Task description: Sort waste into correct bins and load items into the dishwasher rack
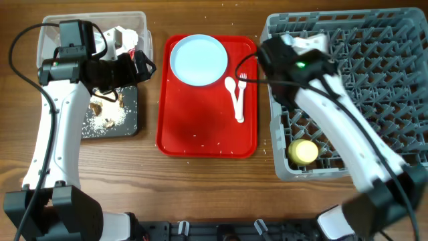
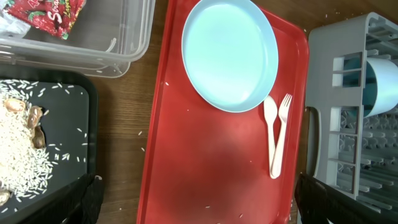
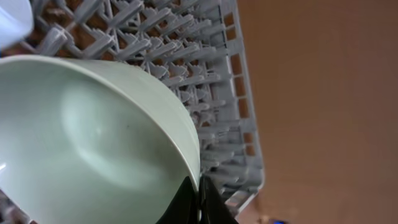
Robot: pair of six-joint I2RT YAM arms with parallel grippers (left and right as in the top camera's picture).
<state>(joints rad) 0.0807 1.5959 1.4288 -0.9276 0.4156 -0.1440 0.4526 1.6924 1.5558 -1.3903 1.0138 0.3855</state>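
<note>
My right gripper lowers the mint bowl it holds into the grey rack next, beside the blue cup.
My right gripper (image 3: 199,194) is shut on the rim of a mint bowl (image 3: 93,143) and holds it tilted over the grey dishwasher rack (image 3: 208,74). In the overhead view that gripper (image 1: 269,52) is over the rack's (image 1: 374,87) left side and the arm hides the bowl. A yellow cup (image 1: 304,152) sits in the rack's near left corner. My left gripper (image 2: 199,208) is open and empty just left of the red tray (image 2: 205,162). On that tray lie the pale-blue plate (image 2: 230,53), white spoon (image 2: 270,115) and fork (image 2: 283,130). The left gripper (image 1: 142,65) also shows in the overhead view.
The clear tub (image 1: 137,23) holds white paper (image 1: 117,35) and the red wrapper (image 2: 53,14). The black tray (image 1: 130,124) holds rice (image 2: 18,152) and brown scraps (image 2: 34,121). A blue cup also stands in the rack. Loose rice grains lie on the table.
</note>
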